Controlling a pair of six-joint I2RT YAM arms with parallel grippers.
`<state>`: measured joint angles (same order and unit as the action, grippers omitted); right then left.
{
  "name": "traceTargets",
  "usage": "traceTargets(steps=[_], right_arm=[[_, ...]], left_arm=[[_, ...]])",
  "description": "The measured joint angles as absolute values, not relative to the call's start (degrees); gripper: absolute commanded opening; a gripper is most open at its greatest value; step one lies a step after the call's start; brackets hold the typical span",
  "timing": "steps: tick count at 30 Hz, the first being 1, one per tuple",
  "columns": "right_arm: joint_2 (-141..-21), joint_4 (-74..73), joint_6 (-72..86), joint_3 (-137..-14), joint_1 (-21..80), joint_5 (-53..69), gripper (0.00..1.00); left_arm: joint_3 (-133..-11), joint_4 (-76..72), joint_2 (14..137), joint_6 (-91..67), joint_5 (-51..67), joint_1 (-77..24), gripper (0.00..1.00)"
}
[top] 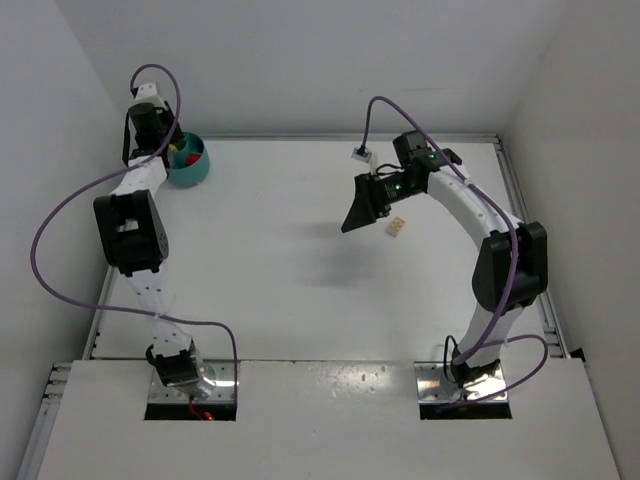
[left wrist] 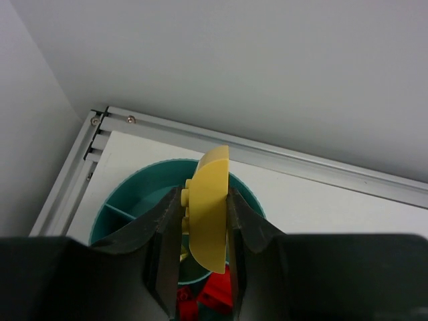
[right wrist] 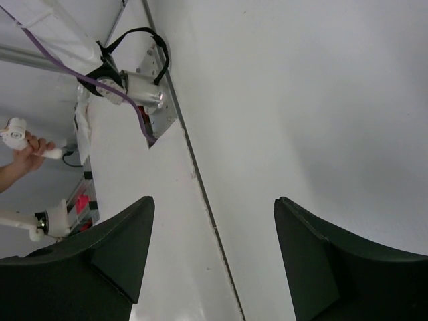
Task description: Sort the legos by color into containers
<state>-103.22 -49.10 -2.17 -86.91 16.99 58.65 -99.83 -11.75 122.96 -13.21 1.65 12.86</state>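
My left gripper will next ease down slightly over the bowl's round middle section (top: 181, 152) (left wrist: 190, 269) and release the yellow studded piece there, since yellow already shows inside it.
The teal bowl (top: 195, 172) stands at the table's far left corner. In the left wrist view its rim (left wrist: 144, 170) and curved dividers show, with red bricks (left wrist: 217, 291) in the near compartment. My left gripper (top: 168, 150) hangs right over the bowl, shut on a yellow studded piece with a rounded edge (left wrist: 208, 207), held upright between the fingers (left wrist: 167, 234). A pale studded rectangular brick (top: 397, 227) lies on the table at right. My right gripper (top: 355, 218) is open and empty, raised just left of that brick; its view (right wrist: 214, 200) shows mostly bare table. No purple brick shows.
The metal rail (left wrist: 281, 157) and the back wall run close behind the bowl, with the left wall beside it. The raised white board (top: 320, 400) with both arm bases is at the near edge. A purple cable (top: 60, 230) loops off the left arm.
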Motion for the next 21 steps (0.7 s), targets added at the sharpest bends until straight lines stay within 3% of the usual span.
traceTargets(steps=[17,21], right_arm=[[-103.24,-49.10,-2.55,-86.91,16.99,59.11,0.72],[-103.37,-49.17,-2.57,-86.91,16.99,59.13,0.73]], left_arm=[[-104.22,-12.12,127.66,-11.18,-1.50,12.86,0.00],[-103.31,-12.12,127.66,-10.85,-1.58,12.86,0.07]])
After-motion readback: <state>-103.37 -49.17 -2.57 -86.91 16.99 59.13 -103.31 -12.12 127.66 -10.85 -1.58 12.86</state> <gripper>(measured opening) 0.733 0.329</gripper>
